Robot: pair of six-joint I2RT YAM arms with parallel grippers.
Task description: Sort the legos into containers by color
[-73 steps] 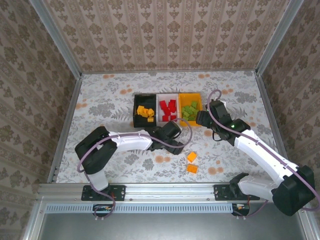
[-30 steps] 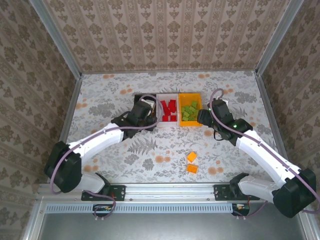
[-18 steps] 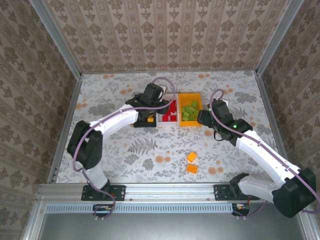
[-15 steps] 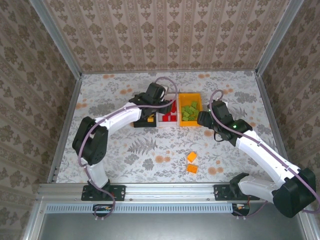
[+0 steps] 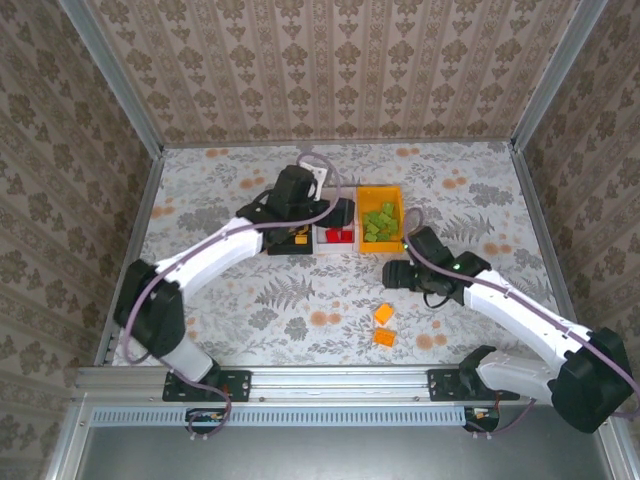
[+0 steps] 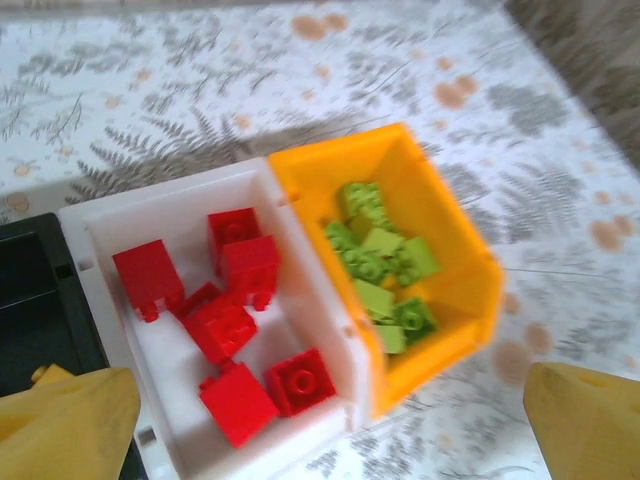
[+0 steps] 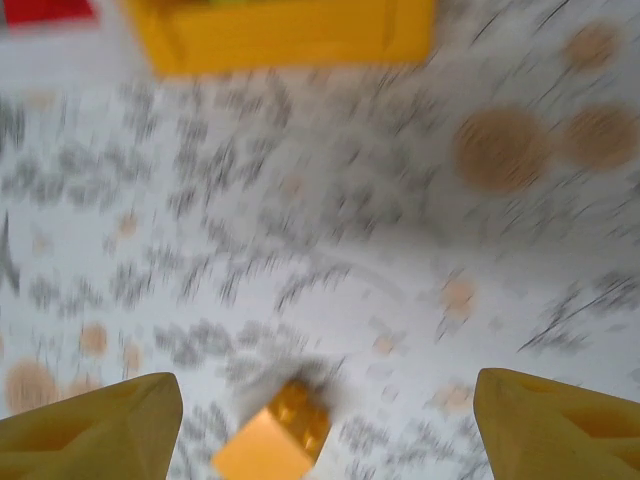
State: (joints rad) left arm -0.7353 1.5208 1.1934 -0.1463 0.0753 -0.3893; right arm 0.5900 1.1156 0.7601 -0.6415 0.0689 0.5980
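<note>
I will next move my right gripper back and down to close around the farther orange lego (image 7: 275, 437), which is still outside the bins, below the gripper and back from it.
My left gripper (image 5: 340, 213) hangs open and empty over the row of bins, its fingers (image 6: 65, 425) wide apart. Below it the white bin (image 6: 330, 310) holds several red legos (image 6: 240, 330). The orange bin (image 6: 450, 230) beside it holds light green legos (image 6: 380, 260). The black bin (image 6: 30, 290) is at the left, partly under my arm (image 5: 290, 238). My right gripper (image 5: 392, 272) is open above the table, and a blurred orange lego (image 7: 270, 440) lies between and below its fingers (image 7: 560, 420). Two orange legos (image 5: 383, 314) lie on the table, the second one nearer (image 5: 384, 337).
The orange bin's front wall (image 7: 290, 35) lies at the far edge of the right wrist view. The floral tabletop (image 5: 250, 300) is bounded by metal rails and patterned walls. Bare table lies left of the bins and right of the right arm.
My left gripper has swung from the table's middle up across the black bin to above the white bin. My right gripper has moved from beside the orange bin down toward the two orange legos.
</note>
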